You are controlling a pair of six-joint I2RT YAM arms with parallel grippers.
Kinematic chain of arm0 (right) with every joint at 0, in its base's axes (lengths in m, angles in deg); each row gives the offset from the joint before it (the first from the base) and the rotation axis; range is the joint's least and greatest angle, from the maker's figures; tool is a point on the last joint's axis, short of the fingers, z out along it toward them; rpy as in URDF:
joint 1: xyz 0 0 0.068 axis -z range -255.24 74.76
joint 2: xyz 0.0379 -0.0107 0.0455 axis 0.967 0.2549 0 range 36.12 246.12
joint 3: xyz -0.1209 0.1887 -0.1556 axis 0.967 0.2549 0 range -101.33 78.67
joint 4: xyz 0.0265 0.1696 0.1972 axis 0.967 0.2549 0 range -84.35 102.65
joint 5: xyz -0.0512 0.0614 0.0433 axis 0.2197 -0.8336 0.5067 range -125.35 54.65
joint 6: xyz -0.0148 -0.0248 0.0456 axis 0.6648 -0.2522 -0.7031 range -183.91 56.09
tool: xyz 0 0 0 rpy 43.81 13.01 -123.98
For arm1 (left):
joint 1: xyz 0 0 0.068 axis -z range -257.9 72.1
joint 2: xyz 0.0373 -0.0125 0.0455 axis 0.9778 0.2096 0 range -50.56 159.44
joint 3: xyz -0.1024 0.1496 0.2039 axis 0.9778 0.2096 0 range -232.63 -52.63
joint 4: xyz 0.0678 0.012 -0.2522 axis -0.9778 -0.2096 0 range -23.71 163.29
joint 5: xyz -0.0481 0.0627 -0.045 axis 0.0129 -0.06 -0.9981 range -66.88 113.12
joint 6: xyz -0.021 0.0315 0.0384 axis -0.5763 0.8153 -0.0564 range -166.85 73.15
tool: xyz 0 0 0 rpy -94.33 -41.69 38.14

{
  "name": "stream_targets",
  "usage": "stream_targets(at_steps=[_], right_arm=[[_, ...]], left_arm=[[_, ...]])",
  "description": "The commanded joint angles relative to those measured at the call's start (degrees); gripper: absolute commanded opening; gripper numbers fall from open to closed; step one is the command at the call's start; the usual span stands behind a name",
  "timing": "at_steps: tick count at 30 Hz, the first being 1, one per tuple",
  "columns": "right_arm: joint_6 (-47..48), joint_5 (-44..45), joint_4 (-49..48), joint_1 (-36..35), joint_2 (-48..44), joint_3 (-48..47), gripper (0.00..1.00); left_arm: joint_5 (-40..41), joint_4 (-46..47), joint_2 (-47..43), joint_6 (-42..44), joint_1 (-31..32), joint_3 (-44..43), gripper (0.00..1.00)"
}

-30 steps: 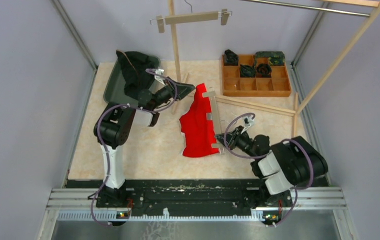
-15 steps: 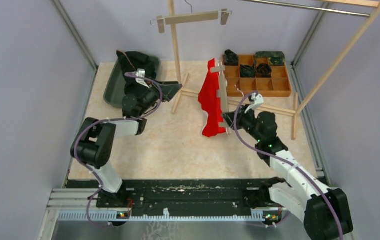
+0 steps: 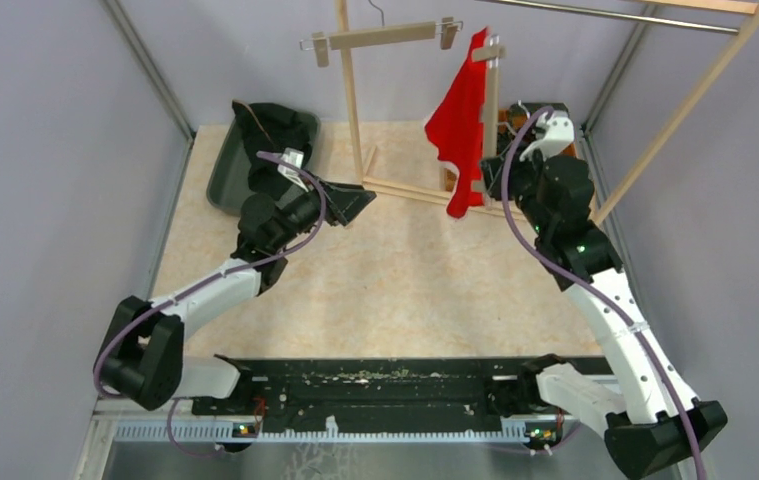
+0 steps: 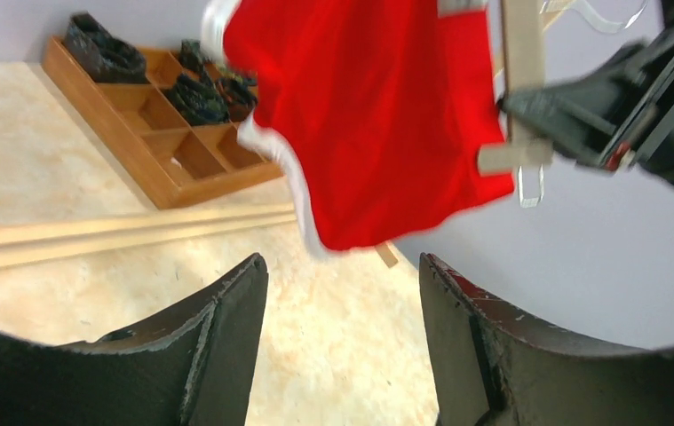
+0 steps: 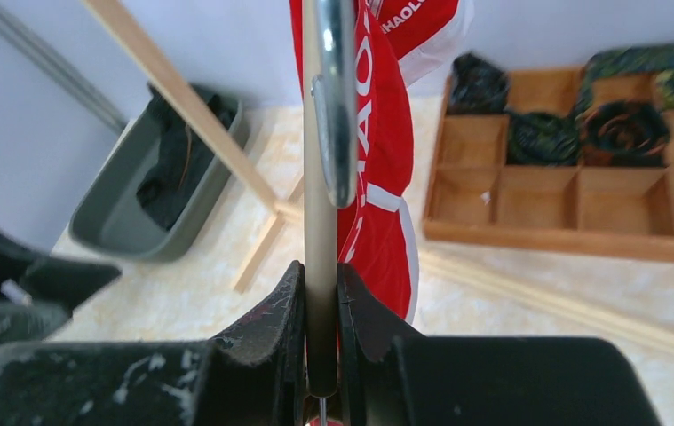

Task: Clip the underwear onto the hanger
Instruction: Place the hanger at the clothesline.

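My right gripper should next raise the hanger outward, hook it on the rack's metal bar above and outward of my gripper, and let go, because the underwear (image 3: 460,115) is clipped.
The red underwear (image 3: 460,115) hangs clipped along a wooden hanger (image 3: 492,90), held upright in the air at the back right. My right gripper (image 3: 503,172) is shut on the hanger's bar (image 5: 320,222). In the right wrist view the metal hook (image 5: 333,106) rises beyond the jaws and the red cloth (image 5: 377,177) falls to the right of the bar. My left gripper (image 3: 360,200) is open over the table, left of the garment and apart from it. In the left wrist view its fingers (image 4: 226,328) are spread with nothing between them, and the underwear (image 4: 377,115) hangs ahead.
A second, bare hanger (image 3: 380,37) hangs at the back by the wooden rack post (image 3: 352,100). A grey bin (image 3: 217,170) with dark clothes sits at the back left. A wooden compartment tray (image 5: 564,204) with rolled dark garments lies at the back right. Rack base bars (image 3: 405,190) lie on the table.
The right arm lifted the hanger with the underwear off the table, up and to the back right. The left gripper opened wider, rose and stands away from the garment.
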Motion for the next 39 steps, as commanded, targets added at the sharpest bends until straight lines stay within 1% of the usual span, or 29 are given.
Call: stream_targets(at_steps=[1,7,12,20,27,33,39], right_arm=[[3.75,8.83,4.57,-0.55,3.19,-10.62,0.0],[4.77,10.71,5.7,1.82,9.05,-19.75,0.0],[4.33,8.51,4.58,6.05,13.09,-26.04,0.0],[6.19,8.76,2.85,6.92,18.64,-33.18,0.0],[6.47,10.12,2.33,7.29,21.16,-37.92,0.0],[5.63,10.02,2.91,9.71,22.52,-40.84,0.0],[3.81,8.96,4.6,12.47,24.27,-43.67,0.0]], left_arm=[[3.11,-11.34,-4.24,5.13,2.64,-0.05,0.69],[6.0,-17.96,-7.73,7.64,4.71,-0.35,0.69],[8.32,-21.29,-10.95,8.96,5.25,-0.01,0.69],[10.12,-21.72,-13.58,9.74,5.75,1.78,0.69],[11.28,-21.38,-15.18,9.55,5.86,4.29,0.69],[11.74,-21.53,-16.71,10.47,5.98,5.28,0.69],[11.51,-23.68,-16.78,11.88,5.91,3.64,0.69]])
